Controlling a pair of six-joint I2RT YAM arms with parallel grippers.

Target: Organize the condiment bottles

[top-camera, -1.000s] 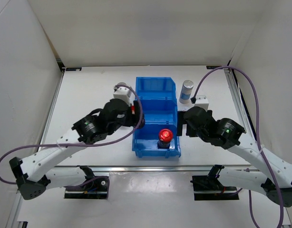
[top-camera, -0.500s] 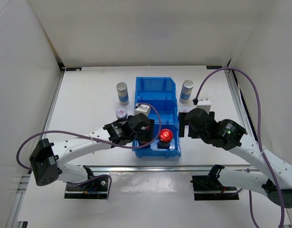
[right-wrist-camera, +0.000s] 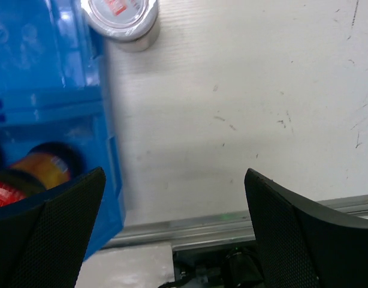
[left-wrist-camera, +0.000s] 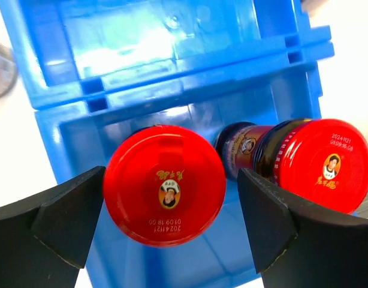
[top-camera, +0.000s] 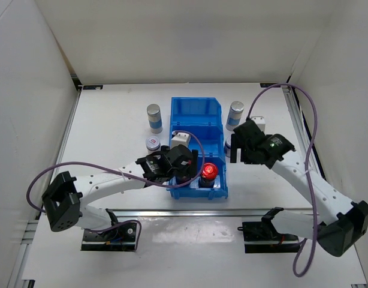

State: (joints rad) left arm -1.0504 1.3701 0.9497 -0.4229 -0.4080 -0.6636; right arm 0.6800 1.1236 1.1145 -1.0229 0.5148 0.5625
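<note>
I should move my right gripper outward and lower its open fingers around the jar's lid (top-camera: 228,143). The silver-lidded jar is outside the bin (top-camera: 196,114), below my right gripper and farther outward.
The blue bin (top-camera: 196,114) stands mid-table. My left gripper (top-camera: 183,170) hangs over its near compartment, open, its fingers either side of a red-capped jar (left-wrist-camera: 164,185), with a small gap at the right finger (left-wrist-camera: 268,216). A second red-capped jar (top-camera: 208,172) stands beside it (left-wrist-camera: 322,165). Left of the bin stand a silver cylinder (top-camera: 153,117) and a short silver-lidded jar (top-camera: 153,142). Another cylinder (top-camera: 235,115) stands right of the bin. My right gripper (top-camera: 235,150) is open and empty over the table (right-wrist-camera: 175,174). A silver-lidded jar (right-wrist-camera: 119,17) sits by the bin's right wall.
The bin's middle and far compartments (left-wrist-camera: 154,42) hold nothing I can see. The metal rail (right-wrist-camera: 232,225) marks the table's near edge, just below my right fingers. White walls close the table on three sides. Both arms' cables loop above the table.
My left arm swung from the left of the bin to over its near compartment, uncovering the cylinder and short jar on the left. My right gripper moved back toward the right cylinder.
</note>
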